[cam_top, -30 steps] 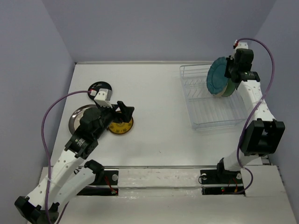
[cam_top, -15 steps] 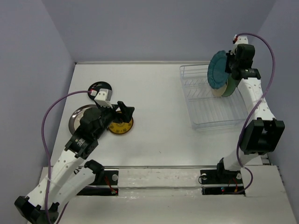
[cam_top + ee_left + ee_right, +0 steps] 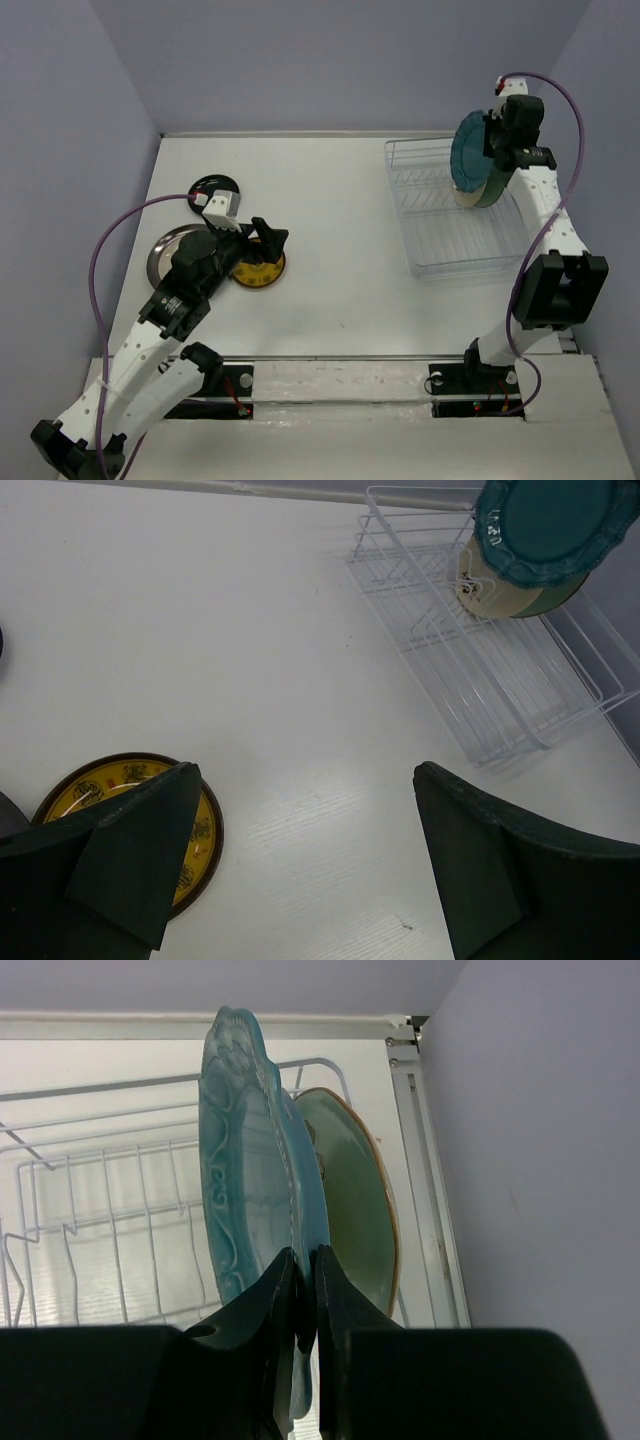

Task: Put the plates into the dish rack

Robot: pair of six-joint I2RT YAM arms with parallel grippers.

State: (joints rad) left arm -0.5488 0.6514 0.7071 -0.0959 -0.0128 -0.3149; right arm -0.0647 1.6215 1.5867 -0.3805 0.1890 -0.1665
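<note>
The green plate fills the dish rack's side. I should next move my right gripper to the left in the top view and lower the teal plate point(image 3: 466, 155) into open slots.
My right gripper point(image 3: 303, 1260) is shut on the rim of the scalloped dark teal plate point(image 3: 255, 1160), holding it on edge above the far right end of the white wire dish rack point(image 3: 450, 225). A green and cream plate point(image 3: 352, 1200) stands in the rack right behind it. In the top view the teal plate point(image 3: 466, 155) hangs over the rack's back corner. My left gripper point(image 3: 305, 830) is open over the table, just right of the small yellow patterned plate point(image 3: 125, 790). The silver plate point(image 3: 168, 250) and small black plate point(image 3: 212, 186) lie at the left.
The right wall stands close beside the rack point(image 3: 100, 1220) and my right arm. The back wall runs just behind the rack. The rack's near slots hold nothing.
My right gripper has lifted and turned the teal plate more upright and edge-on, shifting it slightly right toward the standing plate. The left arm has not moved.
</note>
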